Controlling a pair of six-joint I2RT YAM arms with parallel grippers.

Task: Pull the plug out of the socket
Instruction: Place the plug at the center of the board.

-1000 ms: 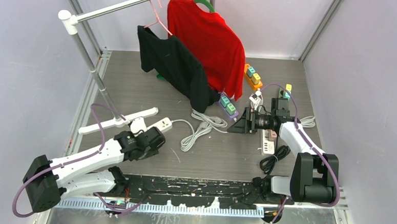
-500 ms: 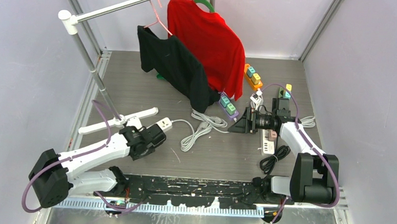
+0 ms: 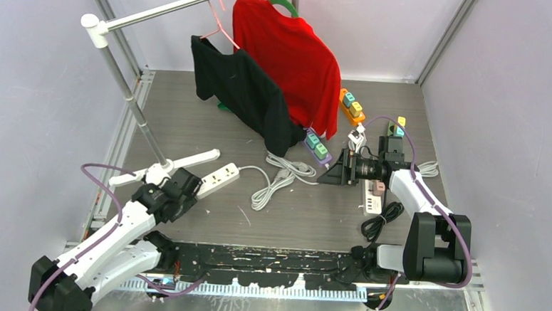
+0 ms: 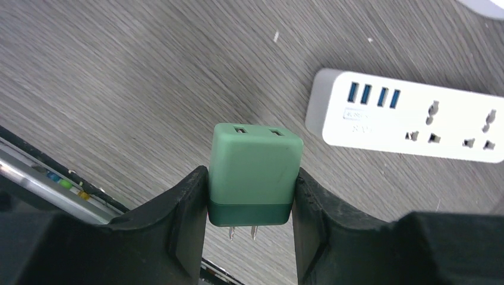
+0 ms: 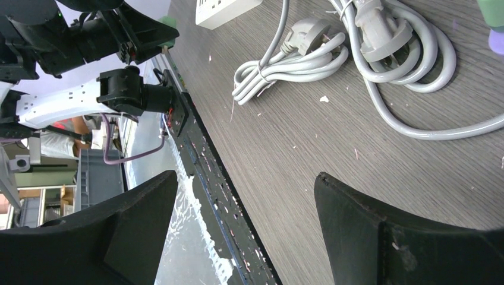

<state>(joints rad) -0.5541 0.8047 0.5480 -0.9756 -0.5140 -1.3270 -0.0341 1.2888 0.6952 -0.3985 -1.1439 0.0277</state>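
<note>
I need to lower my left gripper to the bare table (image 3: 191, 209) (image 4: 265, 111) beside the socket's USB end next and open it, because the plug's pins are clear of the socket.
A green two-pin plug (image 4: 255, 166) hangs above the table with its metal prongs bare, clear of the socket. My left gripper (image 4: 249, 181) is shut on it, one black finger on each side. The socket is a white power strip (image 4: 410, 119) with USB ports, lying flat on the table just beyond the plug. In the top view my left gripper (image 3: 179, 187) sits just left of the white power strip (image 3: 219, 174). My right gripper (image 3: 333, 174) is open and empty, hovering far to the right; its wrist view shows only table between my right gripper (image 5: 245, 175) fingers.
Coiled grey cables (image 3: 283, 174) lie mid-table. A second white strip (image 3: 372, 197) lies by the right arm. Purple (image 3: 318, 149) and orange (image 3: 352, 107) strips sit behind. A clothes rack base (image 3: 165, 165) stands left; a black shirt (image 3: 244, 93) and a red shirt (image 3: 292, 56) hang from the rack.
My left gripper has drawn back to the left, away from the white power strip, with the green plug in it. The right arm has not moved.
</note>
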